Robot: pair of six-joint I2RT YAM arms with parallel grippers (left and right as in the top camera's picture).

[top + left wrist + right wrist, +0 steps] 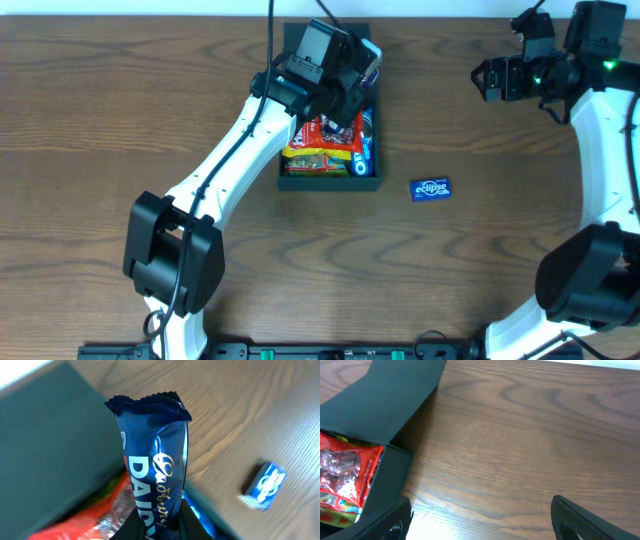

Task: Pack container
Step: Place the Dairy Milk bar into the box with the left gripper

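Note:
My left gripper holds the bar [155, 475] at a slant across the container's side nearest the Eclipse packet. Next it will turn and lower the bar beside the red packet, along that side of the container.
The dark teal container [330, 183] stands at the table's middle back with its flap lid open, and holds red, yellow and blue snack packets [325, 150]. My left gripper [345, 95] is above it, shut on a dark blue Cadbury Dairy Milk bar [155, 475], which stands up between the fingers over the container's right side [50, 455]. A small blue Eclipse mint packet [431, 188] lies on the table right of the container and also shows in the left wrist view [265, 485]. My right gripper [480, 520] is open and empty at the far right back [490, 80]; its view shows the container [395, 420] at left.
The wooden table [120, 120] spreads around the container. The left arm [230, 150] runs diagonally from the front left base to the container. The right arm [600, 150] stands along the right edge.

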